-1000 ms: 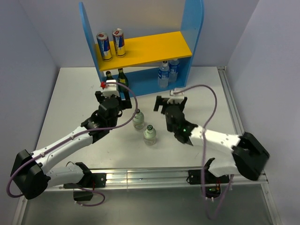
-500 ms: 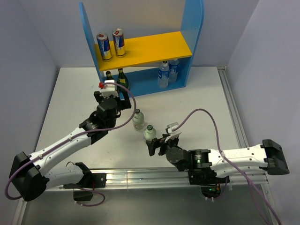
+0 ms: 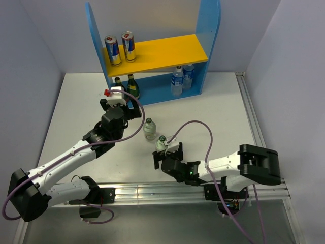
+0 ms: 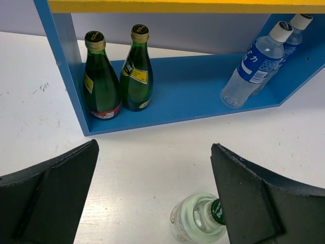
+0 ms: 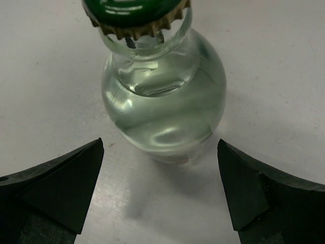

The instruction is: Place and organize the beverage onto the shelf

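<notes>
I will next move my right gripper outward until its open fingers are around the nearer pale-green bottle's body (image 3: 161,145) (image 5: 165,104), since the bottle still stands just beyond the fingers.
The shelf (image 3: 209,35) holds two cans (image 3: 112,50) on its yellow board. Two blue-labelled water bottles (image 3: 176,81) (image 4: 253,68) stand on its blue bottom board (image 4: 188,91). Two pale-green bottles stand upright on the table. The farther one (image 3: 150,129) (image 4: 199,219) is beside my left gripper's right finger (image 4: 259,201). My left gripper (image 3: 120,108) (image 4: 155,195) is open and holds nothing. The nearer pale-green bottle (image 3: 161,144) (image 5: 163,109) stands just ahead of my right gripper (image 3: 167,154) (image 5: 160,190), which is open and level with the bottle's base, not touching it.
Two dark green gold-necked bottles (image 3: 132,85) (image 4: 137,71) stand at the left end of the bottom board. The right half of the yellow board (image 3: 172,51) is bare. A metal rail (image 3: 167,190) runs along the table's near edge, and grey walls close in the sides.
My right arm swung from the middle of the table down toward the near edge, and its open gripper now faces the nearer pale-green bottle. My left gripper hardly moved.
</notes>
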Tool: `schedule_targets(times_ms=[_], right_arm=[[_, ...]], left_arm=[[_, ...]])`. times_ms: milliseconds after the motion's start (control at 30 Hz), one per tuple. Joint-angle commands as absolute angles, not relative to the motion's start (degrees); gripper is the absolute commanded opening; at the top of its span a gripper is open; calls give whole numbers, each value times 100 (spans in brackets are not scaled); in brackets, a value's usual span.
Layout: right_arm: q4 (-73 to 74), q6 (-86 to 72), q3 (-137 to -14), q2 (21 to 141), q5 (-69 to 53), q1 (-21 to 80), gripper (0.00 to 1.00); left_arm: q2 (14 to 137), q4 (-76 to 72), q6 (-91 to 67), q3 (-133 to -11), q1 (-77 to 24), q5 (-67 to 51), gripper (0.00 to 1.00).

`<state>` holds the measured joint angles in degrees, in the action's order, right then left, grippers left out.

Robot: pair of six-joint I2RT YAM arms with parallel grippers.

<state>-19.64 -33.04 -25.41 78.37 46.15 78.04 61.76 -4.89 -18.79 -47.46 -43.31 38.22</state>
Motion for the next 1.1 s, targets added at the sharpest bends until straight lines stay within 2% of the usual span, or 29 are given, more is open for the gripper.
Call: schedule_targets(times_ms=[0, 267, 367, 433, 467, 567, 600, 667, 700, 833, 933, 1033, 1067], right_arm=[[-2969, -3024, -2707, 8226, 4957, 7638, 100], [-4402, -2532, -2733, 9078, 5422, 7269, 99], [-4623, -2399, -2830, 9333, 5546, 7172, 95], [-4867, -2347, -2795, 9430, 5616, 7119, 86], [-4947, -2321, -2743, 9448, 5686, 7102, 81], [-4984, -2250, -2742, 9448, 5906, 7040, 58], [-4940, -2215, -2751, 9413, 5898, 7005, 43], [-4686, -2171, -2812, 9186, 5854, 6996, 23], [-4493, -2241, -2856, 9054, 5871, 6996, 3], [-3168, -2198, -3215, 7801, 6327, 7031, 0], [-3137, -1365, -3392, 6877, 6548, 7005, 0], [-2684, -774, -3883, 6252, 5953, 6620, 0], [-2463, -773, -4355, 6188, 5767, 6209, 0]], left_arm=[[6117, -527, -1916, -4816, -4333, 3735, 99], [6143, -606, -1890, -4764, -4333, 3674, 99], [6196, -633, -1881, -4764, -4333, 3639, 99], [6223, -642, -1881, -4755, -4333, 3612, 99], [6223, -650, -1881, -4746, -4333, 3595, 99], [6214, -694, -1890, -4694, -4333, 3568, 99], [6214, -703, -1881, -4693, -4333, 3560, 99], [6205, -694, -1881, -4693, -4333, 3560, 99], [6214, -686, -1890, -4693, -4333, 3560, 99], [6100, -694, -1890, -4632, -4342, 3568, 99], [6038, -703, -1907, -4597, -4342, 3577, 99], [6012, -712, -1907, -4579, -4342, 3603, 99], [6012, -712, -1916, -4588, -4342, 3621, 99]])
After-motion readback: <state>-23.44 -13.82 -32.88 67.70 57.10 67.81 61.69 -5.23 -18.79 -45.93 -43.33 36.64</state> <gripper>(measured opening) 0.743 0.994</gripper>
